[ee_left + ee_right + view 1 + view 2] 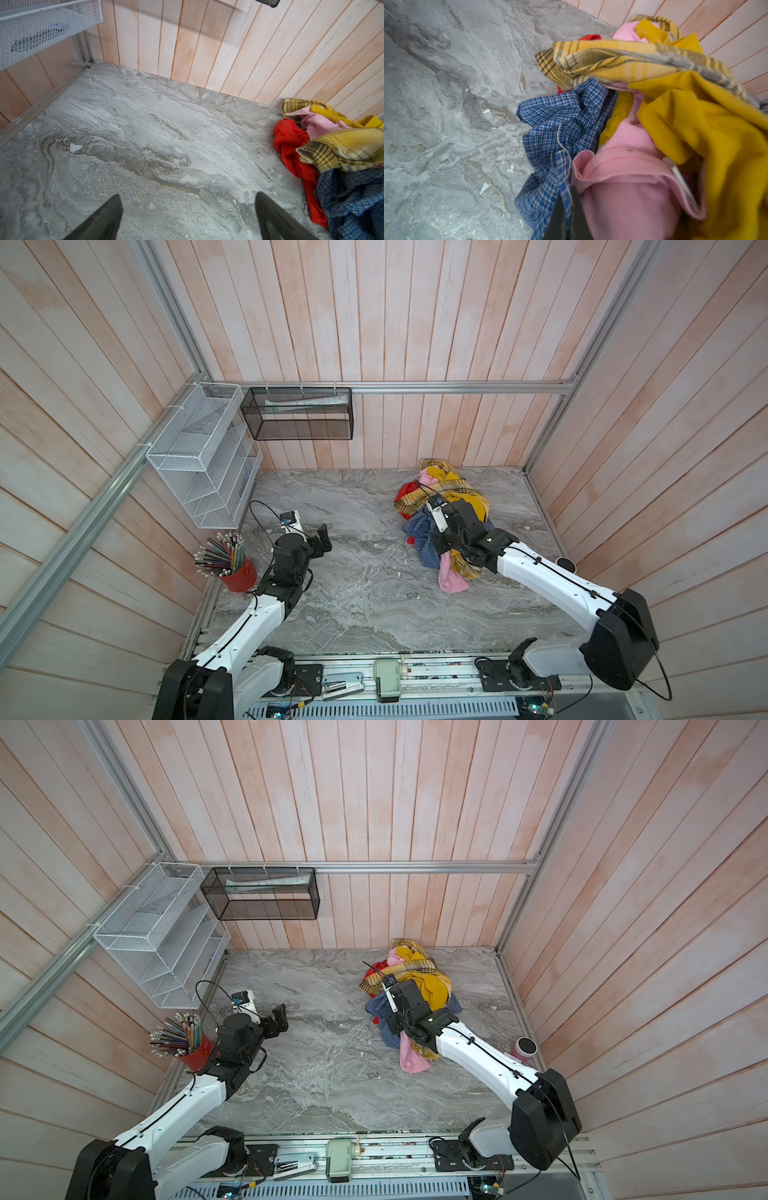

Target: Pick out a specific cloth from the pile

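The robot's right gripper should next pull the fold it holds down and away toward the bare marble beside the pile, then let go of it, because pink fabric lies against the cloth.
The pile point(451, 491) point(415, 969) lies at the back right of the marble table: yellow-brown plaid, mustard, pink and red fabrics in a heap. The cloth point(562, 116), blue with a fine check, spills out of the pile's near left side point(417, 526) point(375, 1004) point(353, 199). My right gripper point(566, 199) is shut on a fold of the cloth, beside a pink fabric point(629, 187). In both top views its wrist hides the fingertips. My left gripper point(322, 537) point(279, 1020) point(187, 197) hangs open over bare marble left of the pile, holding nothing.
A red cup of pencils point(237, 570) stands at the table's left edge. A white mesh rack point(199, 456) and a black mesh basket point(297, 414) hang on the walls at back left. A pink cup with a dark lid point(524, 1049) stands at the right edge.
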Controlling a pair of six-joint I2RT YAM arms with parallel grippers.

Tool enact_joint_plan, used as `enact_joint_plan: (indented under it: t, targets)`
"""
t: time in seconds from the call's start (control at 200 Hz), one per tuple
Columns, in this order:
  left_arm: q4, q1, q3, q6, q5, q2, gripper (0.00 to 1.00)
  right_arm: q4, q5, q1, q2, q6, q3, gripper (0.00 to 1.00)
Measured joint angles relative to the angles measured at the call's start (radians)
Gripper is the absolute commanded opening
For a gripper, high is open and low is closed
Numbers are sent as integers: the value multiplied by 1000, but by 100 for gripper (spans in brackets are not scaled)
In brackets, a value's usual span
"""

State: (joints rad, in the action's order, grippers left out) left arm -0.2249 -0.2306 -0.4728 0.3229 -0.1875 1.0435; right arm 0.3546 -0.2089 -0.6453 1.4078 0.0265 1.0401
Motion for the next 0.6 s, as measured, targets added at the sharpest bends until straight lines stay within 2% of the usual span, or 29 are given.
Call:
enact_joint_plan:
  t: [0.12, 0.235, 0.325, 0.38, 0.445, 0.5, 0.57, 0.6]
  targets:
    - [-6, 0, 5, 4, 0, 0, 100, -12, 0, -16, 40, -6, -3, 0]
    - [-10, 0, 13, 5, 1, 7, 100, -50, -1, -83, 65, -24, -2, 0]
    - [-10, 0, 17, 11, 1, 10, 100, -61, -2, -135, 124, -36, 24, 7]
    - [-10, 0, 17, 12, 2, 10, 100, -63, -5, -148, 174, -47, 48, 19]
    - [-13, 0, 17, 12, 4, 10, 100, -60, -25, -150, 235, -57, 80, 25]
    - [-16, 0, 17, 14, 4, 10, 100, -55, -56, -150, 282, -59, 105, 37]
    - [-20, -2, 18, 18, 4, 10, 100, -50, -98, -149, 328, -65, 129, 41]
    - [-23, -2, 20, 19, 4, 10, 100, -46, -117, -149, 344, -66, 139, 46]
